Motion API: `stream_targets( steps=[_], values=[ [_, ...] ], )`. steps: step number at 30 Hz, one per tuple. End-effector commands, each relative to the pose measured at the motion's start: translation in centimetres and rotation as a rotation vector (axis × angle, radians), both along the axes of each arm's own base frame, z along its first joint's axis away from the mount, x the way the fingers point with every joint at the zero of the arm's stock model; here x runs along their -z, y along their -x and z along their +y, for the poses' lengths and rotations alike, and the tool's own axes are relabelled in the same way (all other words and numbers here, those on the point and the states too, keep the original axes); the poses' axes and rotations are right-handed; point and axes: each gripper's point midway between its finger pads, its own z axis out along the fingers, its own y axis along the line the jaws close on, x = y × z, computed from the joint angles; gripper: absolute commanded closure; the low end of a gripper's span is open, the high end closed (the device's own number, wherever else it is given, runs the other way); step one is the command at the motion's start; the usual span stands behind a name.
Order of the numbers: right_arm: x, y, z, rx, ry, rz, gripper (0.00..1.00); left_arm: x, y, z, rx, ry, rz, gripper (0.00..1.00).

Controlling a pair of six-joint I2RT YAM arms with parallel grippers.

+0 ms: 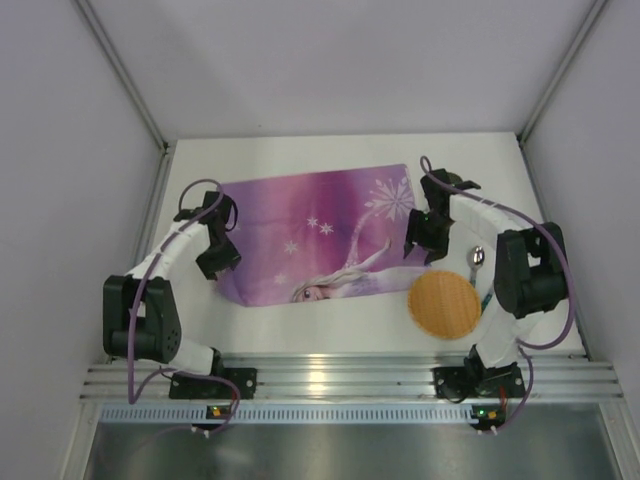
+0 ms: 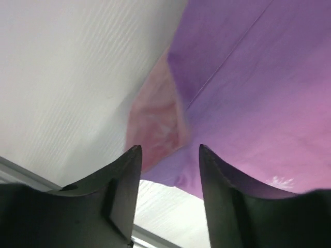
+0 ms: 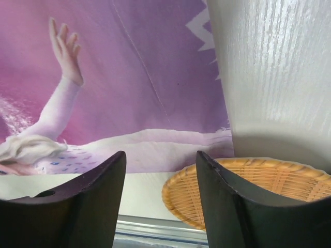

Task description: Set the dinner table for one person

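I will next move my right gripper outward along the mat's side onto the rim of the cream cup, which stands outward of it, as the gripper's fingers are empty.
The white dinner table [image 1: 330, 150] carries a purple-pink printed placemat [image 1: 320, 235] spread flat across its middle. My left gripper [image 1: 218, 260] hangs over the mat's left edge. Its jaws are open and empty in the left wrist view [image 2: 169, 150], just above a folded-over pink corner [image 2: 155, 129] of the mat. My right gripper [image 1: 416, 243] is over the mat's right edge, open with nothing between its fingers [image 3: 160, 155]. A round woven plate [image 1: 445, 305] lies beside the mat's near right corner and shows below the right fingers [image 3: 248, 188].
A metal spoon [image 1: 477, 258] lies on the table to the right of the mat, close to the right arm. Grey walls enclose the table on three sides. A silver aluminium rail [image 1: 350, 375] runs along the near edge by the arm bases.
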Motion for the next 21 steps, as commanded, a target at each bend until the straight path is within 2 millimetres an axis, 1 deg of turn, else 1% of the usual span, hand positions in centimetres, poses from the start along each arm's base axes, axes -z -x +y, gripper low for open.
stream_targets(
  steps=[1,2,3,4,5,7,8,10,11,12,13,14,15,16,17,18,19,20,21],
  values=[
    [-3.6,-0.8,0.2,-0.033,0.0,-0.073,0.42,-2.3,-3.5,0.9,0.023,-0.062,-0.09,0.43],
    [-4.7,-1.4,0.1,-0.04,0.005,-0.105,0.4,-2.5,-3.6,1.0,0.024,-0.065,-0.093,0.33],
    [-5.4,-1.6,0.0,-0.044,0.01,-0.121,0.4,-2.7,-3.7,1.1,0.018,-0.069,-0.098,0.13],
    [-6.0,-1.4,-0.2,-0.046,0.016,-0.122,0.39,-3.2,-3.7,1.3,0.011,-0.082,-0.103,0.08],
    [-7.4,-2.1,-0.3,-0.046,0.02,-0.164,0.39,-3.5,-3.7,1.5,0.005,-0.091,-0.109,0.03],
    [-8.8,-2.4,-0.4,-0.047,0.022,-0.197,0.38,-4.0,-3.6,2.1,-0.006,-0.11,-0.11,0.02],
    [-10.0,-2.8,-0.3,-0.059,0.022,-0.223,0.38,-4.4,-3.5,2.3,-0.007,-0.117,-0.115,0.02],
    [-11.3,-3.4,-0.7,-0.058,0.031,-0.256,0.38,-5.3,-3.9,2.4,-0.002,-0.123,-0.136,0.02],
    [-12.4,-4.1,-0.9,-0.063,0.038,-0.288,0.38,-5.7,-4.3,2.3,0.007,-0.112,-0.163,0.02],
    [-13.0,-4.8,-1.5,-0.046,0.043,-0.307,0.37,-5.9,-4.7,2.1,0.031,-0.105,-0.175,0.02],
    [-14.1,-5.7,-2.0,-0.034,0.048,-0.344,0.38,-5.8,-5.1,1.8,0.048,-0.091,-0.187,0.02],
    [-14.2,-6.2,-2.6,-0.024,0.066,-0.345,0.37,-5.6,-5.8,0.9,0.072,-0.048,-0.202,0.02],
    [-14.3,-6.7,-3.6,0.001,0.077,-0.34,0.37,-5.5,-6.1,0.6,0.085,-0.033,-0.202,0.03],
    [-14.9,-8.2,-4.6,0.025,0.118,-0.357,0.37,-5.4,-6.3,0.3,0.083,-0.016,-0.197,0.05],
    [-15.1,-8.8,-5.2,0.035,0.134,-0.359,0.37,-5.0,-6.4,-0.2,0.086,0.011,-0.18,0.07],
    [-15.3,-9.4,-6.0,0.051,0.144,-0.366,0.38,-5.2,-6.5,-0.5,0.083,0.029,-0.18,0.07],
    [-15.3,-10.1,-6.3,0.058,0.148,-0.368,0.37,-5.3,-6.5,-0.8,0.083,0.041,-0.18,0.08],
    [-14.8,-11.3,-6.6,0.066,0.161,-0.363,0.38,-5.7,-6.5,-1.0,0.086,0.052,-0.192,0.08],
    [-14.4,-11.9,-7.1,0.076,0.169,-0.353,0.38,-5.7,-6.3,-1.3,0.097,0.072,-0.197,0.08]
  ],
)
